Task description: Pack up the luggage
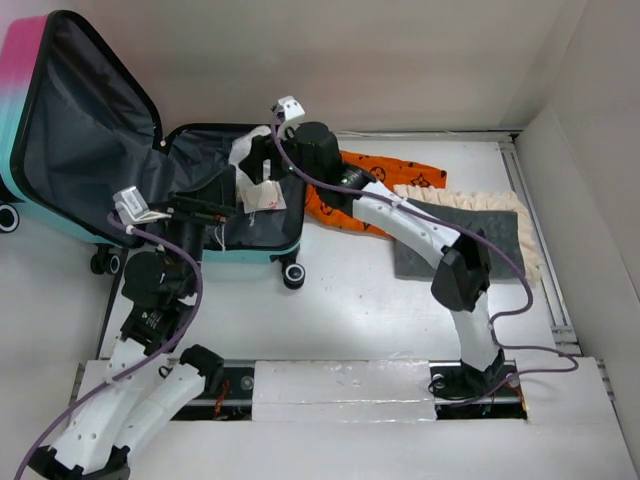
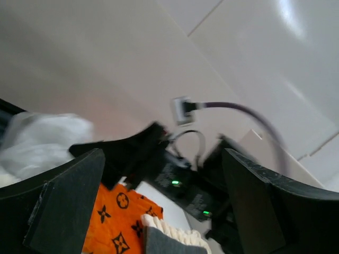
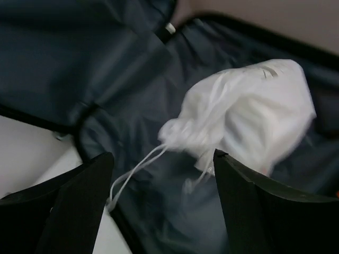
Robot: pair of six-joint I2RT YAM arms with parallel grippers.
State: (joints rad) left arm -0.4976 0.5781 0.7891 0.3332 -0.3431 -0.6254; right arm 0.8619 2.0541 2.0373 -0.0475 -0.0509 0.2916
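Observation:
The grey mat's near corner has bare tabletop next to it beside the cloth, so I need to swing my left gripper to the right in the top view next and down onto that corner of the mat.
The luggage point(image 1: 75, 130) lies open at the back left, its pink-to-teal lid propped up and its dark grey lining showing. A white drawstring bag point(image 1: 258, 192) lies in the lower half. My right gripper point(image 1: 258, 165) hangs open just above the bag. In the right wrist view the bag point(image 3: 249, 116) lies loose on the lining point(image 3: 79, 58), beyond the open, empty right gripper point(image 3: 163, 159). My left gripper point(image 1: 207, 210) is open and empty over the suitcase's near half. In the left wrist view the gripper point(image 2: 161, 159) looks past the bag point(image 2: 42, 140) towards the right arm.
An orange cloth with black symbols point(image 1: 385, 180) lies right of the suitcase and shows in the left wrist view point(image 2: 114, 222). A grey mat with a cream fringe point(image 1: 465, 235) lies beside it at the right. White walls close in the back and the right side.

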